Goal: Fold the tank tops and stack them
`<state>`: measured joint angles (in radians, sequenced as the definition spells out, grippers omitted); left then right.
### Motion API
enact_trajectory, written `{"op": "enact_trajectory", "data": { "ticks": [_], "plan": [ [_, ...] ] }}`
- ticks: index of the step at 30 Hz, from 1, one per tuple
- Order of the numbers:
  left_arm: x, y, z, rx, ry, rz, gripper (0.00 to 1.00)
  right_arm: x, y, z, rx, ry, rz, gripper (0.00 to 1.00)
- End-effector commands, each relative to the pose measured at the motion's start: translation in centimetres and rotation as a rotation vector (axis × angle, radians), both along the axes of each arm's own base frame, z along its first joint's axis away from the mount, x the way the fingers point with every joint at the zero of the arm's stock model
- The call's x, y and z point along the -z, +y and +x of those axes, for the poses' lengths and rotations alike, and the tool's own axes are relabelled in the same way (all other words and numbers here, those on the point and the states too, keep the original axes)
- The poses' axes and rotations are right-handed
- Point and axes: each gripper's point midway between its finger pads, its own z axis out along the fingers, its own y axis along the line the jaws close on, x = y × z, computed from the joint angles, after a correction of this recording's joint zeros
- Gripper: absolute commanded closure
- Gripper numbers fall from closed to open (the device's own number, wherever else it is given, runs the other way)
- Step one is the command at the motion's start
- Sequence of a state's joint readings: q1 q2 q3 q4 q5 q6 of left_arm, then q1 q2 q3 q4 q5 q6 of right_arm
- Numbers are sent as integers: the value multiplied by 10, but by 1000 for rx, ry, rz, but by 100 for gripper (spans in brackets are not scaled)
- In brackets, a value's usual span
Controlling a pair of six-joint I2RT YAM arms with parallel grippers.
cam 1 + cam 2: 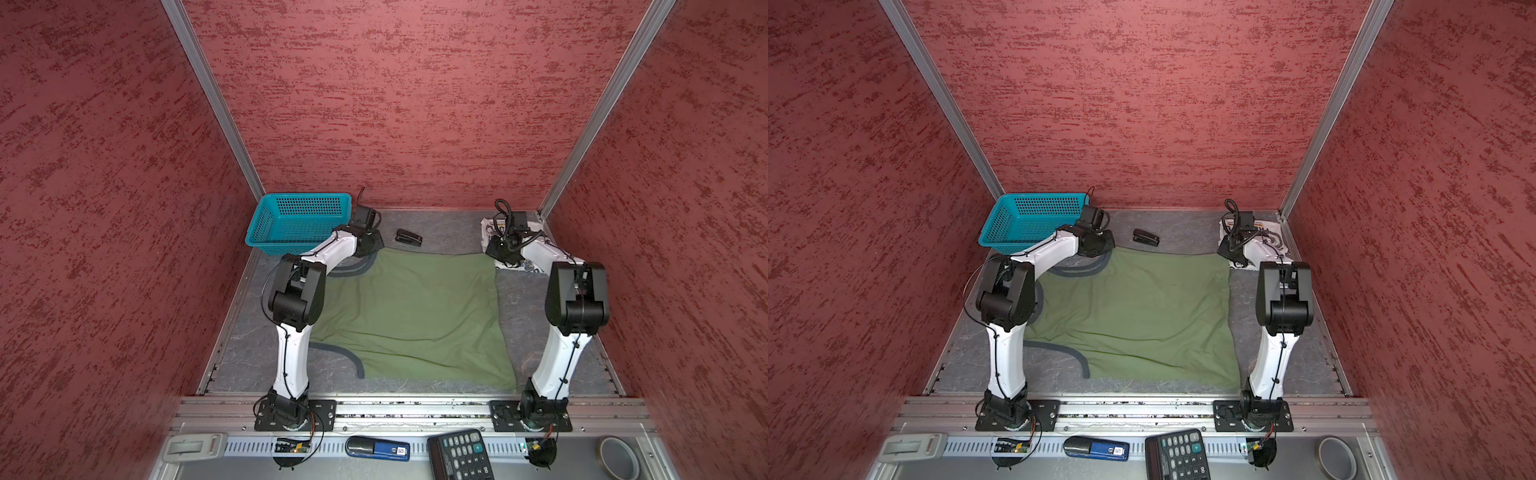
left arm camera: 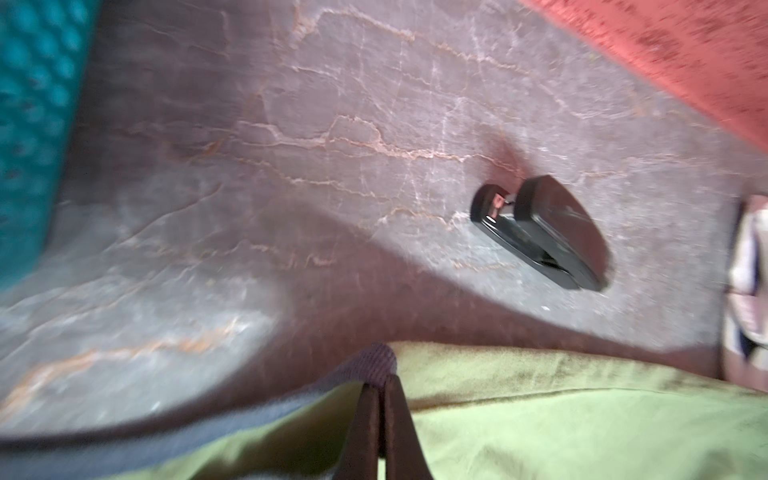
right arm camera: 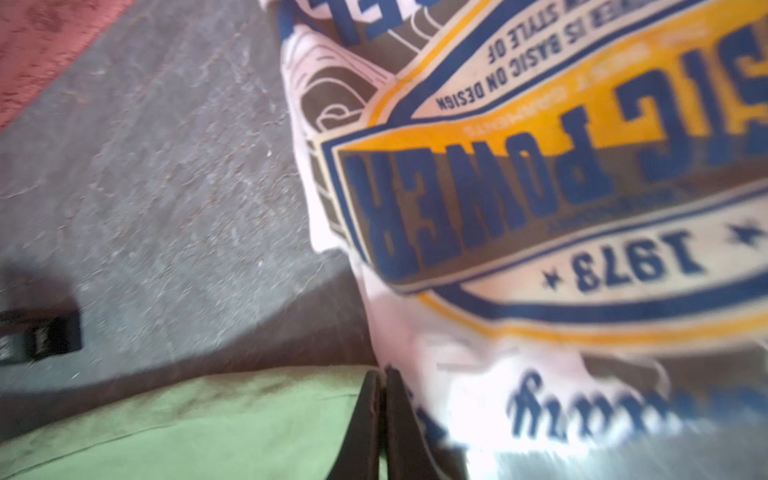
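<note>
My left gripper will next carry the trim back over the green cloth (image 1: 379, 297) and let go of it there, because the cloth behind my gripper is still flat and unfolded.
An olive green tank top (image 1: 415, 316) (image 1: 1133, 316) lies spread flat on the grey table, its dark grey-blue trim curling out at the left. My left gripper (image 1: 372, 245) (image 2: 380, 380) is at its far left corner, shut on the armhole trim at the underarm, with green cloth (image 2: 582, 436) on both sides of the fingers. My right gripper (image 1: 500, 257) (image 3: 382, 374) is at the far right corner, shut on the green cloth's edge (image 3: 208, 424). The white tank top (image 1: 489, 227) (image 3: 478, 395) lies folded at the back right with its blue-and-yellow emblem up, partly hidden under the right arm.
A teal basket (image 1: 297, 220) stands at the back left beside the left gripper. A black stapler (image 1: 409, 238) (image 2: 544, 232) lies just beyond the green top's far edge. On the front ledge are a calculator (image 1: 459, 455), a blue stapler (image 1: 378, 449) and a tape roll (image 1: 619, 457).
</note>
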<state>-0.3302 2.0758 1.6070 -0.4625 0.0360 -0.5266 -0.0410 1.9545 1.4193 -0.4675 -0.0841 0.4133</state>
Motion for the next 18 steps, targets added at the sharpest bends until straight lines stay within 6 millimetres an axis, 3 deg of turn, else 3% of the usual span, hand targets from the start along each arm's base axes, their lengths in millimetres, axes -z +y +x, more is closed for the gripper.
{"op": "enact_trajectory", "data": {
  "ticks": [1, 13, 18],
  "plan": [
    [-28, -4, 4, 14, -89, -68, 97, -33, 2, -1, 7, -102, 22, 95],
    [-26, -8, -52, 84, -69, -140, 95, -59, 12, -60, 16, -205, 84, 97],
    [-26, -10, -82, 106, -59, -169, 95, -54, 15, -89, 16, -198, 104, 98]
  ]
}}
